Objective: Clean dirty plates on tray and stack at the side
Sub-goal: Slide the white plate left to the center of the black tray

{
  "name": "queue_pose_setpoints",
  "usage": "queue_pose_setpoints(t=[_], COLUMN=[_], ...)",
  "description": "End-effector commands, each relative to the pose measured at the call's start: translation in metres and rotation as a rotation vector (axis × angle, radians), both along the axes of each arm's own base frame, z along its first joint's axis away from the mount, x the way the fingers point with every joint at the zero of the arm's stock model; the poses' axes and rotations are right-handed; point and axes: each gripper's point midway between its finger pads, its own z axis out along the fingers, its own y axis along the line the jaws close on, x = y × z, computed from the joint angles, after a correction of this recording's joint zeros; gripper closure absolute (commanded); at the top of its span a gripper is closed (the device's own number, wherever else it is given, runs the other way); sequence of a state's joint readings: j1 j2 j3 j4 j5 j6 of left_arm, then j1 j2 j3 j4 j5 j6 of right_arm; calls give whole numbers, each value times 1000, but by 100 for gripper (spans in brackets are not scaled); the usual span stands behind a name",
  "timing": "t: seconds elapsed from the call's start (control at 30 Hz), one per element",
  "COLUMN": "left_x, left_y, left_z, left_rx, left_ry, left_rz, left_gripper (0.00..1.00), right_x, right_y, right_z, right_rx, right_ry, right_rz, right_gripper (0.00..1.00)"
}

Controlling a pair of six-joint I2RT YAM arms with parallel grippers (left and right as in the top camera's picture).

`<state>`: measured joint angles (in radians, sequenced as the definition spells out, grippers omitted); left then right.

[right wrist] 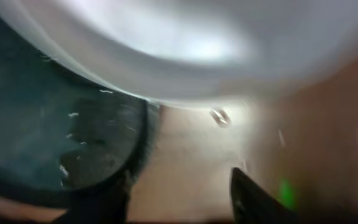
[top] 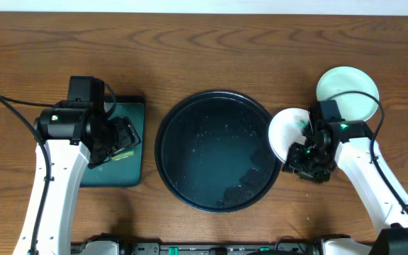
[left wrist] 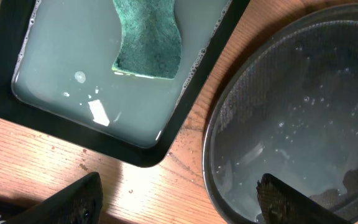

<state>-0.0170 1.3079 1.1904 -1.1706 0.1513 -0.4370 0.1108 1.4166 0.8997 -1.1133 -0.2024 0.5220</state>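
My right gripper is due to turn next and move onto the white plate's edge away from the tray.
The large round black tray (top: 163, 142) lies wet at the table's centre. A white plate (top: 286, 132) sits tilted over its right rim. In the right wrist view this plate (right wrist: 166, 43) is a blurred pale surface ahead of the fingers, above the tray (right wrist: 48, 130). My right gripper (top: 306, 153) (right wrist: 179, 199) is at the plate's lower right, open, with only bare table between its fingertips. A mint-green plate (top: 349, 95) lies on the table behind the right arm. My left gripper (top: 124, 137) (left wrist: 179, 199) stands wide open and empty, one finger (left wrist: 288, 199) over the tray's rim (left wrist: 207, 155).
A rectangular black tray (top: 115, 177) (left wrist: 135, 155) of cloudy water holding a green sponge (left wrist: 148, 37) lies at the left, under the left arm. Bare wood separates it from the round tray. Water drops lie on the round tray's floor.
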Motion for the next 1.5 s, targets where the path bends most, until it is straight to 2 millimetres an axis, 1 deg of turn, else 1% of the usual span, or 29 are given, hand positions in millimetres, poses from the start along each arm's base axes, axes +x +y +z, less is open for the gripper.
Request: queue_pose_setpoints(t=[0.0,0.1,0.17,0.27,0.33,0.4,0.57,0.67,0.77,0.87,1.03,1.23,1.27,1.3,1.33,1.37,1.4,1.47], left_x=[-1,-1,-1,-1,-1,-1,-1,-1,-1,-1,-1,-1,-1,-1,-1,-1,-1,-1], left_y=[0,0,0,0,0,0,0,0,0,0,0,0,0,0,0,0,0,0], left_z=[0,0,0,0,0,0,0,0,0,0,0,0,0,0,0,0,0,0], left_rx=[9,9,9,9,9,9,9,9,9,11,10,10,10,10,10,10,10,10], left_ry=[0,1,1,1,0,1,1,0,1,0,-1,-1,-1,-1,-1,-1,-1,-1], left_rz=[-18,-18,-18,-18,-18,-18,-18,-18,-18,-27,-26,-26,-26,-26,-26,-25,-25,-25], left_gripper=[20,20,20,20,20,20,20,20,20,20,20,20,20,20,20,20,20,20], right_x=[-13,-13,-5,5,9,11,12,22,29,36,39,37,37,37,37,37,37,37], right_y=[-14,-13,-14,-11,-10,-9,-8,-8,-12,-15,-18,-18,-18,-18,-18,-18,-18,-18], right_z=[-1,-1,-3,-8,-11,-16,-26,-27,-27,-27,-31,-44,-47,-49,-50,-51,-52,-53], right_rx=[-133,-147,-147,-129,-122,-117,-111,-89,-93,-93,-92,-79,-75,-72,-69,-67,-65,-65], right_ry=[112,130,108,78,74,73,78,46,13,-22,-41,-55,-60,-63,-66,-69,-71,-74], right_rz=[-441,-578,-652,-750,-828,-913,-1035,-1075,-1133,-1151,-1196,-1197,-1197,-1197,-1197,-1197,-1197,-1197], right_gripper=[53,48,45,44,44,44,44,45,44,45,45,46,47,51,60,74,82,92])
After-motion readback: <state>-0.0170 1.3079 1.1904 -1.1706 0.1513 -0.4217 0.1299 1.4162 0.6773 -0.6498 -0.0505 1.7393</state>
